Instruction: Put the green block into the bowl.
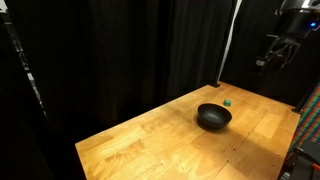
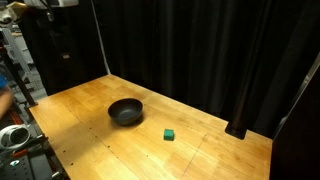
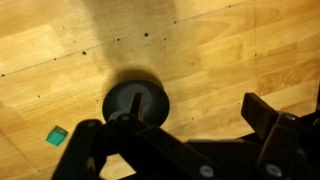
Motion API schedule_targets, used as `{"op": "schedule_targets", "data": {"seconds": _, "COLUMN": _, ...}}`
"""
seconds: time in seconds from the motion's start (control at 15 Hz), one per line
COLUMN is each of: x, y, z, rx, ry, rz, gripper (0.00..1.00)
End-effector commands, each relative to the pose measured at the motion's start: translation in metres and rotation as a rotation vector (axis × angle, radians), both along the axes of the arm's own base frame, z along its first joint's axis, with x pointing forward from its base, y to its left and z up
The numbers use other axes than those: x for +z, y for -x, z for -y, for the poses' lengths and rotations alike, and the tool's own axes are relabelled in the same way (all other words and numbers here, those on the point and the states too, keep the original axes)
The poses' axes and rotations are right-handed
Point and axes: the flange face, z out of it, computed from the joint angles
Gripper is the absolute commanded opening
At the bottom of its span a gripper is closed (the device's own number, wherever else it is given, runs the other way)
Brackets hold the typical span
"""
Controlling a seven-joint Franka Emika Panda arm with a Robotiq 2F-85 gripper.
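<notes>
The green block has bare wood all around it, which leaves room for my spread fingers, so my gripper will next move outward past the bowl and down to close on it.
The green block is a tiny bright green cube lying on the wooden table, just behind the bowl; it also shows in the exterior view and at the lower left of the wrist view. The bowl is round, black and empty, seen in the exterior view and from above in the wrist view. My gripper hangs high above the table's far right, well away from both. In the wrist view its fingers are spread apart with nothing between them.
The wooden table is ringed by black curtains. A thin pole stands at the back edge. Equipment sits off one table corner, and a red and black object stands by another edge.
</notes>
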Motion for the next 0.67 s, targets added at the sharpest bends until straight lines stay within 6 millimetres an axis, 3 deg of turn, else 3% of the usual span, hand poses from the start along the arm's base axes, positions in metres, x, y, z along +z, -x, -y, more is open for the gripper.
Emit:
{"op": "schedule_targets", "data": {"seconds": 0.0, "x": -0.035, "y": -0.061, "z": 0.037, "rx": -0.196, "ry": 0.025, "rz": 0.016, "gripper": 1.00}}
{"op": "schedule_targets", "data": {"seconds": 0.6, "x": -0.151, "y": -0.182, "z": 0.182, "rx": -0.618, "ry": 0.128, "rz": -0.045, "gripper": 1.00}}
